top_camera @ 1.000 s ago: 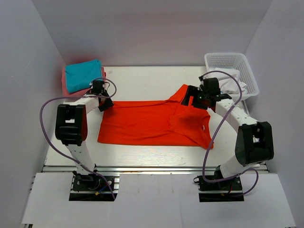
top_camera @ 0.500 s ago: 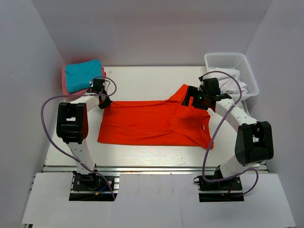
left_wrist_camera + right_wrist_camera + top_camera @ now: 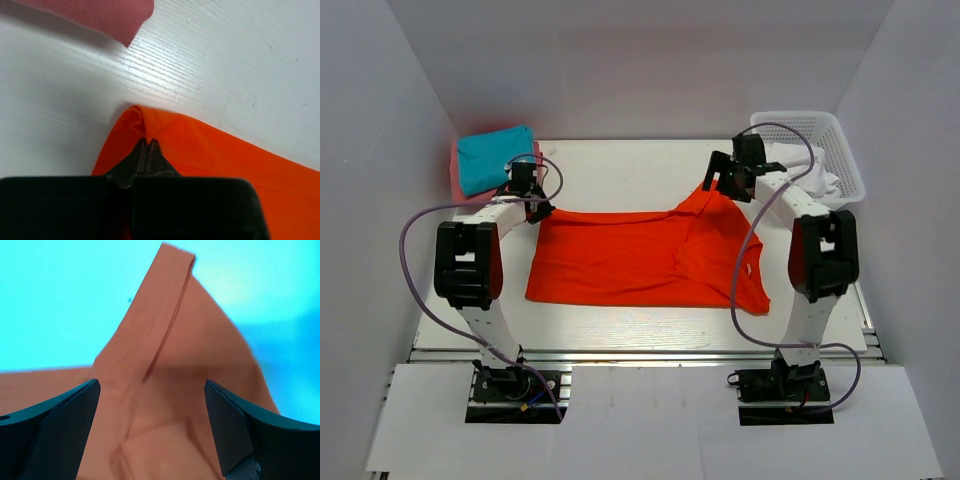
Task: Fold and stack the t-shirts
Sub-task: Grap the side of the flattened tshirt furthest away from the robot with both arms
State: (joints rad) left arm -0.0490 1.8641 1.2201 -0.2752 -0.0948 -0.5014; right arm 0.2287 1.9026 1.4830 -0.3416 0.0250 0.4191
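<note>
My right gripper is open, and next it should go down and outward and close its fingers on the shirt's narrow far corner tip.
The orange-red t-shirt lies spread flat in the middle of the table. My left gripper is shut on its far left corner, and the left wrist view shows the jaws closed on a pinched fold of orange cloth. My right gripper is open over the shirt's raised far right corner. In the right wrist view its fingers stand wide apart, with the cloth between them. A folded teal shirt lies on a pink one at the far left. White shirts lie in the basket.
The white mesh basket stands at the far right corner, just to the right of my right gripper. The pink shirt's corner lies just beyond my left gripper. Grey walls enclose the table on the left, back and right.
My right arm has stretched out and its gripper has moved toward the far side, over the shirt's far right corner. My left gripper has shifted slightly toward the far side, and has closed on its corner.
</note>
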